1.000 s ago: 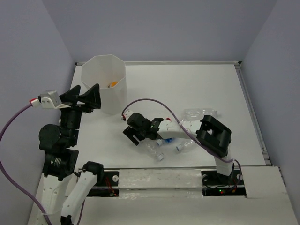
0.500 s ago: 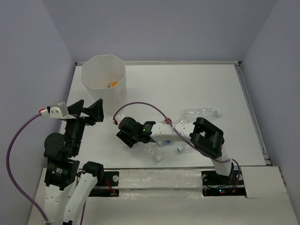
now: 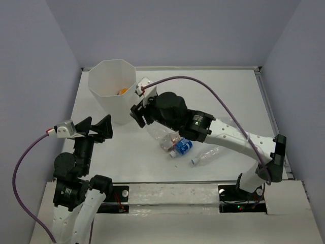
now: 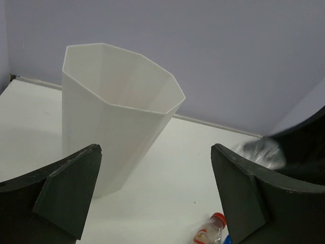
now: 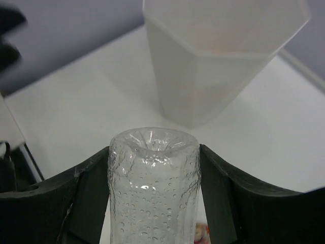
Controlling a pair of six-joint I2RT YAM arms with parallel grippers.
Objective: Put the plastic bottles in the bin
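Observation:
My right gripper needs to move up, outward and to its left in the top view, over the bin's opening, because the opening is on that side.
The white faceted bin (image 3: 109, 99) stands at the far left, with the orange bottle (image 3: 122, 91) inside. My right gripper (image 3: 138, 114) is raised just right of the bin and is shut on a clear bottle (image 5: 152, 188), base end forward. The bin (image 5: 223, 56) is ahead of it. On the table lie a red-labelled bottle (image 3: 167, 143), a blue-labelled bottle (image 3: 184, 147) and a clear bottle with a white cap (image 3: 205, 155). My left gripper (image 3: 96, 127) is open and empty, near the bin (image 4: 111, 117). The red-labelled bottle (image 4: 213, 230) lies low between its fingers.
The table's far rim and right rail (image 3: 271, 122) bound the work area. Grey walls close it in on three sides. The right arm (image 3: 228, 134) stretches across the table above the bottles. A purple cable (image 3: 203, 86) arcs over it.
My right gripper has risen from the table by the bottles and moved up-left to the bin with the clear bottle. My left gripper has moved lower.

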